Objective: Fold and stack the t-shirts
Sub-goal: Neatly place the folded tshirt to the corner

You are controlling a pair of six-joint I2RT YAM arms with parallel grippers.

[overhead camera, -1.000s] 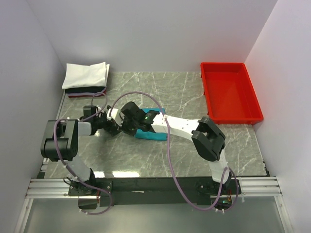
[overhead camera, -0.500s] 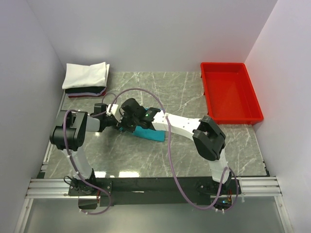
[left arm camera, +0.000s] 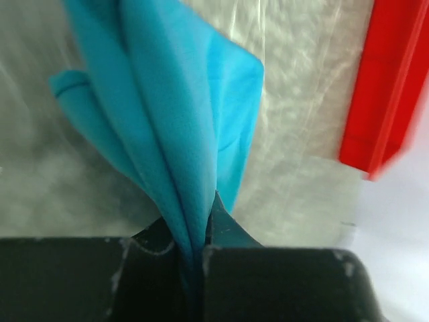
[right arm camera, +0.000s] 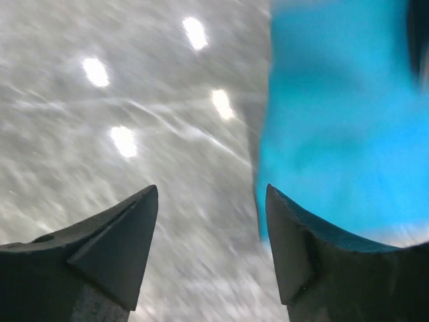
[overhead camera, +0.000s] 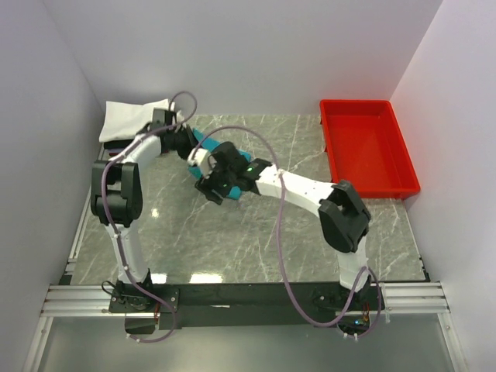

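Note:
The teal-blue t-shirt hangs folded small, so the robot needs to raise its left gripper and move it left in the top view over the white t-shirt (overhead camera: 128,118) to release the teal-blue one.
The teal-blue t-shirt (overhead camera: 204,144), folded small, hangs from my left gripper (overhead camera: 184,141) just right of the pile at the back left. In the left wrist view the cloth (left arm camera: 174,121) is pinched in a narrow fold where the shut jaws (left arm camera: 195,249) meet. My right gripper (overhead camera: 211,186) is just in front of it with its jaws open. Its wrist view shows bare marble between the fingertips (right arm camera: 211,241) and the teal t-shirt (right arm camera: 342,114) beyond the right finger (right arm camera: 295,248). A white t-shirt (overhead camera: 128,118) tops the pile.
An empty red plastic tray (overhead camera: 364,151) sits at the back right of the marble table, and shows as a red edge (left arm camera: 389,87) in the left wrist view. White walls close in the table on the left, back and right.
My left gripper shut on the teal t-shirt and carried it from mid-table up toward the back-left pile. My right gripper, shut before, opened and let go of the shirt.

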